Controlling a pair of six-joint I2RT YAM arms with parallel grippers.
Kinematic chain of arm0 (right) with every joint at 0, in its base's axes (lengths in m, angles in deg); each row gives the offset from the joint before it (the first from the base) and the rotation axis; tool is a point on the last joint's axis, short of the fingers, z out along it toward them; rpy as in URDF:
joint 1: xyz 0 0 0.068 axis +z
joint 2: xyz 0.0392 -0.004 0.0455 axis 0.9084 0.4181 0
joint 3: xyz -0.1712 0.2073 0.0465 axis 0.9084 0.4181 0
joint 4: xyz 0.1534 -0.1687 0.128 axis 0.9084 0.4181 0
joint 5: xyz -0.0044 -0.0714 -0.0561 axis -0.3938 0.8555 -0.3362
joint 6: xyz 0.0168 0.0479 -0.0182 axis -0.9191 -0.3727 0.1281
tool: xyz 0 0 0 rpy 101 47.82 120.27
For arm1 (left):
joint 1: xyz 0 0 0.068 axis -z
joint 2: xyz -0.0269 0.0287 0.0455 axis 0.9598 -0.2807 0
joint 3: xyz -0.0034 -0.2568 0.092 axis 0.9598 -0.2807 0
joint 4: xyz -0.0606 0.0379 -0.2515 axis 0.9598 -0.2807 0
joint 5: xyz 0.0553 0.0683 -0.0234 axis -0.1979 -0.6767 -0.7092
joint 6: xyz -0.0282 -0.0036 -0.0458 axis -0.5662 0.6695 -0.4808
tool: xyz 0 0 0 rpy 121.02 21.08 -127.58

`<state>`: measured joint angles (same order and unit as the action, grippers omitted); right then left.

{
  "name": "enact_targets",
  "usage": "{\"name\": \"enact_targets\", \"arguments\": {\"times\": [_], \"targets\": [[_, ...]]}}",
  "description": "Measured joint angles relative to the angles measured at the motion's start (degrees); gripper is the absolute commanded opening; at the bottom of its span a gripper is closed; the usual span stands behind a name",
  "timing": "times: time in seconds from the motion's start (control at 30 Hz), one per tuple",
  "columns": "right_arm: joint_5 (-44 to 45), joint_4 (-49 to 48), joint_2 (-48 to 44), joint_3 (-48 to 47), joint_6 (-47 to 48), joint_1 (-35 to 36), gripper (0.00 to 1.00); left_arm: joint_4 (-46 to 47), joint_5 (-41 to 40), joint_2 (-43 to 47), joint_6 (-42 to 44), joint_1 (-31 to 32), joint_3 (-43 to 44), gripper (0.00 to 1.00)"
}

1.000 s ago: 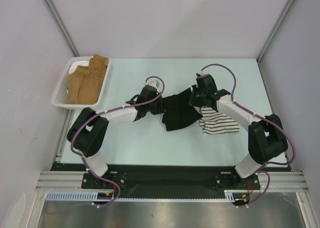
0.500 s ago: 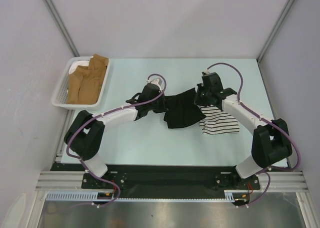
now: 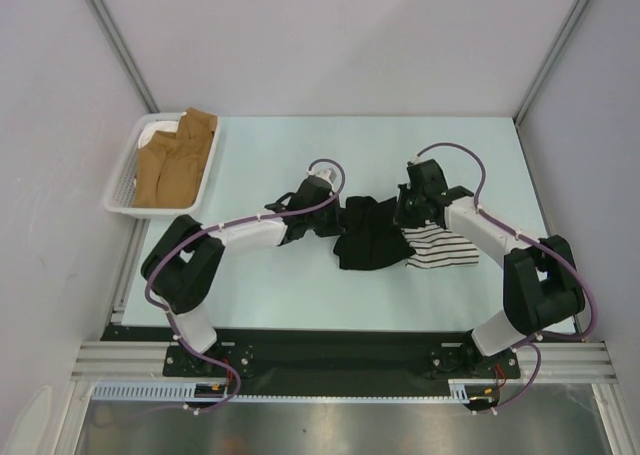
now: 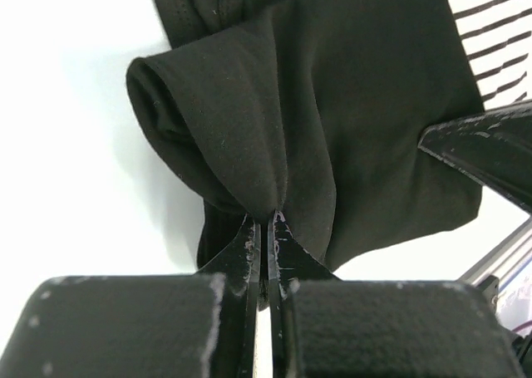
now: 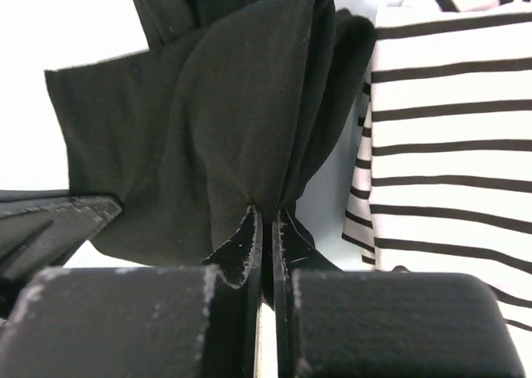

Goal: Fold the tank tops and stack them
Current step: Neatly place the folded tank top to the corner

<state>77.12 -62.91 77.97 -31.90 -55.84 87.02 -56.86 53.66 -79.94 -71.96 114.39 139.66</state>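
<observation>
The black tank top is folded, so my right gripper should carry it across to the right in the top view, lower it at the striped tank top's wall-side edge and let go.
The black tank top [image 3: 370,237] hangs bunched between both arms over the middle of the table. My left gripper [image 3: 343,217] is shut on its left edge; in the left wrist view the black cloth [image 4: 332,104] fans out from the pinched tips [image 4: 267,220]. My right gripper [image 3: 402,213] is shut on its right edge, with the black folds [image 5: 224,120] running into the tips [image 5: 267,214]. The folded white tank top with black stripes [image 3: 440,245] lies flat on the table just right of the black one, striped cloth [image 5: 449,145] beside the right fingers.
A white basket [image 3: 122,190] holding brown cloth pieces [image 3: 175,160] stands at the back left of the table. The grey side walls close in on both sides. The right gripper's dark body [image 4: 490,149] shows in the left wrist view.
Both grippers have moved right and toward the near edge with the black tank top, bringing it lower and closer to the striped top. Both stayed shut.
</observation>
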Motion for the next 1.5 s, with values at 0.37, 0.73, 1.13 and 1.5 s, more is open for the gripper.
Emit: {"name": "enact_targets", "arguments": {"times": [0.37,0.73,1.13,1.5], "targets": [[-0.4,2.6,1.8,-11.0,1.5,-0.5,0.00,2.9,0.7,-1.9,-2.5,0.4,0.0,0.00],[-0.3,6.9,1.8,-13.0,2.8,-3.3,0.00,5.1,1.7,-7.8,-4.3,2.6,4.0,0.00],[0.2,11.7,-4.2,-13.6,3.7,-5.9,0.00,6.2,2.9,-11.8,-4.4,3.9,11.7,0.00],[-1.4,12.2,-13.0,-7.9,4.3,-18.9,0.00,6.5,4.1,-18.3,-4.3,8.7,23.6,0.01]]}}
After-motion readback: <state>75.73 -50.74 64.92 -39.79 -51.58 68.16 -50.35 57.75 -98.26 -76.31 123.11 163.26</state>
